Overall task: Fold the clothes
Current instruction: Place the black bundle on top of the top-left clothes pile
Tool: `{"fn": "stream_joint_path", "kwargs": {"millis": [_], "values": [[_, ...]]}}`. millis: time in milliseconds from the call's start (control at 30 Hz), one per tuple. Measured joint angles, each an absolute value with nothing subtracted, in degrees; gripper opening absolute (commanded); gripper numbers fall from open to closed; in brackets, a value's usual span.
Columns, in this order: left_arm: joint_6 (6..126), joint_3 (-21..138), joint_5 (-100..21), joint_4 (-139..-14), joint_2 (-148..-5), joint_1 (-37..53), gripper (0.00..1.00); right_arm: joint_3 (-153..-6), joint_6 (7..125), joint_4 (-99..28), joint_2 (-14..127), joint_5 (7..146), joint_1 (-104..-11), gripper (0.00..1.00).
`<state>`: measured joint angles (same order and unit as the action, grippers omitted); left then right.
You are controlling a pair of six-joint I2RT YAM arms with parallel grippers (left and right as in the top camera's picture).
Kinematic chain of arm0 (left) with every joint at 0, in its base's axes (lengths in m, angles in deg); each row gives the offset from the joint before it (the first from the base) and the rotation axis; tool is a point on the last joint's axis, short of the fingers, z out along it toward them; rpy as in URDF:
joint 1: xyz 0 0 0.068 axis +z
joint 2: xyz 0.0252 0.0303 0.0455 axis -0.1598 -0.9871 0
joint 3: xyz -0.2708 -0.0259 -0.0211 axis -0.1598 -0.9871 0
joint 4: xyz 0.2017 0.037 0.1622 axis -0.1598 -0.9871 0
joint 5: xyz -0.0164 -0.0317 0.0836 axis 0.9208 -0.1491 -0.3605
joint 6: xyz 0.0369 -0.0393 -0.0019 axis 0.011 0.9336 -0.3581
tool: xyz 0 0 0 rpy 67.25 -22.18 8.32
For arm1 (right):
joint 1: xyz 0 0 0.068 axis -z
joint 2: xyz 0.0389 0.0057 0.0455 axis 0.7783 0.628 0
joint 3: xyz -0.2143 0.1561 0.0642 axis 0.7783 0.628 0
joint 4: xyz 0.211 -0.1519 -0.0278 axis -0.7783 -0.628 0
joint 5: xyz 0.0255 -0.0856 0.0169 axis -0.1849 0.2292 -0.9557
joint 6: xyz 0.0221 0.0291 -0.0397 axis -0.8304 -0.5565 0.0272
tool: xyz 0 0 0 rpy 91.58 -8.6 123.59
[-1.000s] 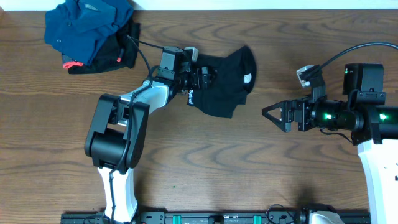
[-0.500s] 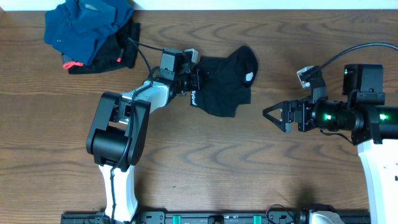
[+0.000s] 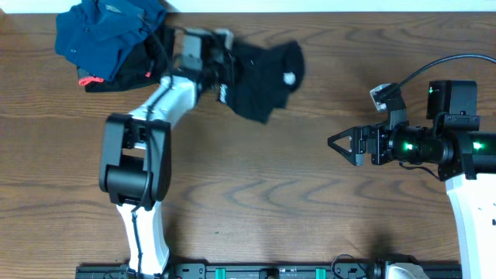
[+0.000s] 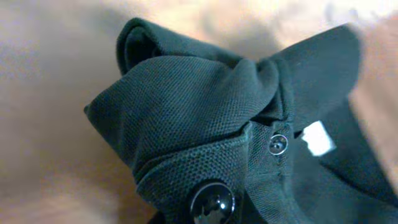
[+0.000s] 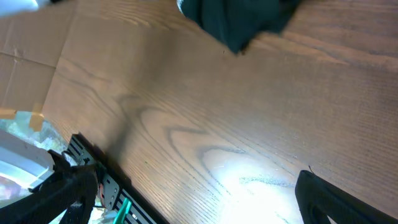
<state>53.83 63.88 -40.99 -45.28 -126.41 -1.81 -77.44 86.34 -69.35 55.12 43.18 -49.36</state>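
Observation:
My left gripper needs to swing to the left in the overhead view and let go of the clothes [image 3: 263, 77] over the dark blue garment [image 3: 111, 37], because pieces are already piled there.
The clothes [image 3: 263, 77], one black garment, lie bunched at the far middle of the table, with white lettering by the gripper and a small white mark on top. My left gripper [image 3: 229, 65] is shut on its left edge. In the left wrist view the black knit fabric [image 4: 199, 118] fills the frame, showing a button placket, two buttons and a white label [image 4: 317, 138]; the fingers are hidden by cloth. My right gripper [image 3: 338, 143] stands open over bare wood to the right, well away from the garment. In its own view two dark fingers [image 5: 336, 199] show and the clothes [image 5: 239, 18] lie far ahead.
A dark blue garment [image 3: 108, 31] is heaped at the far left corner, over a small black piece with red-pink tags [image 3: 128, 74]. The table's far edge [image 3: 349, 9] runs just behind the clothes. A cable [image 3: 422, 74] loops above the right arm.
My left gripper has shut on the garment's edge and pulled it up and to the left, toward the far edge. The right arm has stayed still.

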Motion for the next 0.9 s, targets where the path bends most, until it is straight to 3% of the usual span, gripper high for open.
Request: {"fn": "stream_joint_path", "kwargs": {"millis": [500,900], "values": [[42.88,84.93,-52.47,-43.62,-126.41,7.33,0.06,-77.41,83.67,-69.09,55.12,43.18,-49.36,0.99],[50.53,87.23,-54.13,-43.69,-126.43,21.47,0.06,-77.41,79.13,-64.44,55.12,43.2,-49.36,0.99]]}}
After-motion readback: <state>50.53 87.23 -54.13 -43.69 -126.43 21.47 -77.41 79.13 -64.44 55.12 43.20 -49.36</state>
